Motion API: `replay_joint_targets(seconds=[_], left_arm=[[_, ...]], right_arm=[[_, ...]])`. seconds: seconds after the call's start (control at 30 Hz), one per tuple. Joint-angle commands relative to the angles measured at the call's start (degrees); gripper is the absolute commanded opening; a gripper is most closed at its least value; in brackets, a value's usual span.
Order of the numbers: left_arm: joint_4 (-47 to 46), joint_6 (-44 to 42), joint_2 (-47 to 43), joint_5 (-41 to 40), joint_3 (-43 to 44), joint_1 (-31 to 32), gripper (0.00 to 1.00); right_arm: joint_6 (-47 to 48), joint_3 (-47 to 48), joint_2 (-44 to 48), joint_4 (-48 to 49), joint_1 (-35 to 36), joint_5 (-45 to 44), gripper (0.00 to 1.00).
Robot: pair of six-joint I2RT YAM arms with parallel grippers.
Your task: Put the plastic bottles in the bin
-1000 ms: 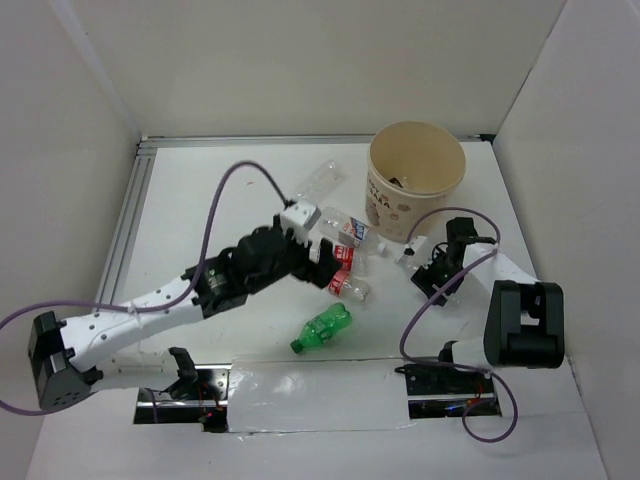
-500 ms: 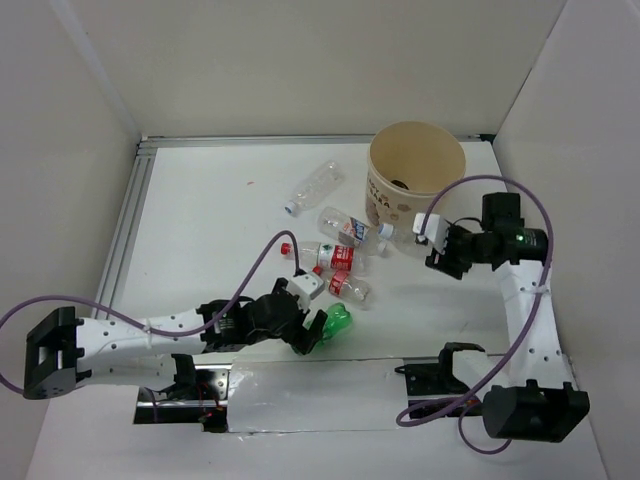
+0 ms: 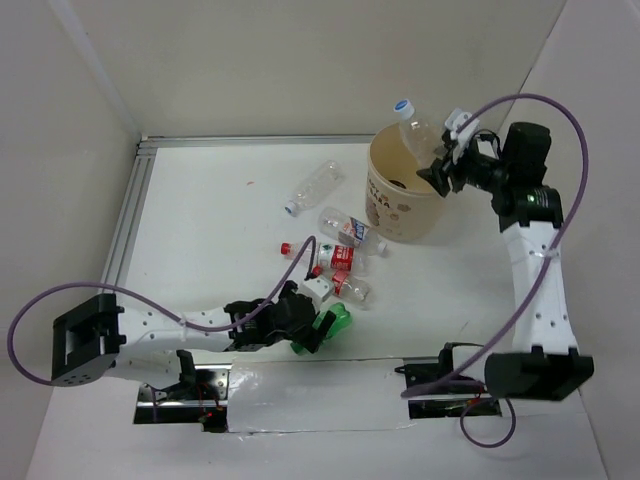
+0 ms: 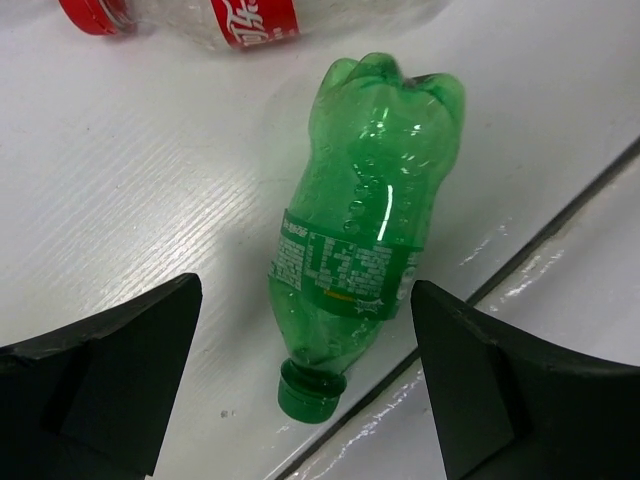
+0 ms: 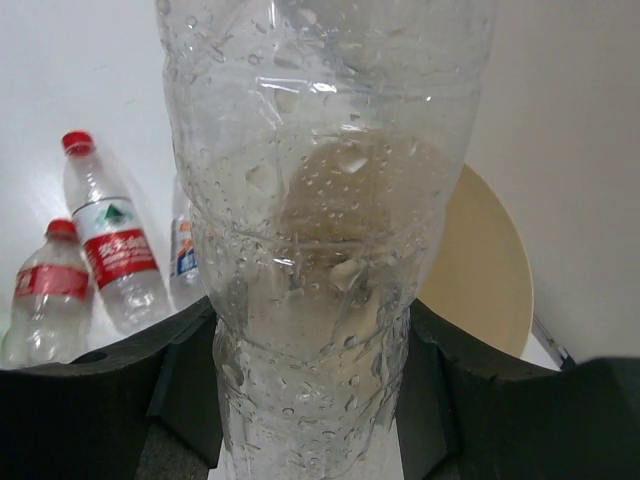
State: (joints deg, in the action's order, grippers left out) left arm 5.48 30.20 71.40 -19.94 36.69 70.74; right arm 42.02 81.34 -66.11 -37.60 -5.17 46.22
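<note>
My left gripper moves down to the green bottle next, then closes around the cap-side edge of its label (image 4: 332, 303).
My right gripper (image 3: 443, 166) is shut on a clear bottle (image 3: 418, 130) with a pale blue cap and holds it in the air over the far rim of the beige bin (image 3: 400, 208). In the right wrist view the bottle (image 5: 330, 230) fills the space between the pads of the gripper (image 5: 310, 385), with the bin (image 5: 492, 270) behind it. My left gripper (image 3: 312, 332) is open low over the green bottle (image 3: 337, 319). In the left wrist view the green bottle (image 4: 370, 220) lies on the table, its cap end between the spread fingers (image 4: 100, 385).
Several bottles lie left of the bin: a clear one (image 3: 315, 187), one with a blue-white label (image 3: 350, 231), and two red-labelled ones (image 3: 335, 258) (image 3: 352, 288). Two red-capped bottles (image 5: 110, 235) show in the right wrist view. A table seam (image 4: 560, 225) runs beside the green bottle.
My right arm has lifted the clear bottle from the table beside the bin up over the bin. My left gripper has left the bottle cluster and come down around the green bottle.
</note>
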Motion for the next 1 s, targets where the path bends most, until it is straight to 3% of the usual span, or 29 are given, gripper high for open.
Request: replay_joint_targets(seconds=[0.0, 0.07, 0.1, 0.23, 0.53, 0.57, 0.63, 0.8, 0.83, 0.87, 0.9, 0.97], left_arm=[[-2.9, 0.0, 3.1, -3.3, 0.4, 0.4, 0.98], [-2.9, 0.0, 5.7, -3.3, 1.0, 0.9, 0.97], [-3.6, 0.0, 6.6, -3.3, 1.0, 0.9, 0.97], [-4.3, 1.6, 10.5, -4.9, 2.2, 1.4, 0.92], [-3.8, 2.7, 10.6, -5.5, 2.5, 3.1, 0.44], [-3.3, 2.7, 10.1, -4.9, 2.5, 3.1, 0.26], [-1.5, 3.2, 10.1, -4.9, 2.5, 3.1, 0.05], [2.7, 0.7, 2.5, -2.5, 7.5, 5.5, 0.0], [3.7, -0.3, 0.6, -1.9, 9.4, 6.4, 0.0], [4.4, -2.6, -1.2, -1.9, 11.5, 6.4, 0.0], [4.5, -4.0, -2.8, -1.9, 15.4, 6.4, 0.0], [3.1, -8.5, -5.7, -4.2, 18.8, 6.4, 0.0]], right_arm=[[-8.5, 4.0, -8.7, 8.6, 0.5, -3.3, 0.52], [-8.0, 4.0, -10.6, 8.6, 0.5, -3.3, 0.67], [-8.0, 2.3, -11.2, 9.7, 0.5, -3.8, 0.83], [-10.1, 0.9, -11.8, 11.8, 0.5, -4.9, 1.0], [-12.7, -0.1, -5.5, 9.8, 0.5, -2.7, 1.0], [-13.6, -0.1, -4.9, 9.3, 0.5, -2.7, 1.0], [-15.4, -1.5, -2.5, 9.3, 0.0, -2.2, 1.0], [-16.1, -7.1, 2.8, 5.0, -0.6, -4.8, 1.0], [-15.6, -8.2, 4.2, 3.9, -0.6, -6.2, 0.94], [-15.0, -10.2, 4.8, 2.6, -1.2, -7.4, 0.82], [-15.0, -11.5, 5.5, 1.8, -2.0, -8.6, 0.42], [-15.0, -15.7, 9.1, 1.2, -3.0, -12.0, 0.09]])
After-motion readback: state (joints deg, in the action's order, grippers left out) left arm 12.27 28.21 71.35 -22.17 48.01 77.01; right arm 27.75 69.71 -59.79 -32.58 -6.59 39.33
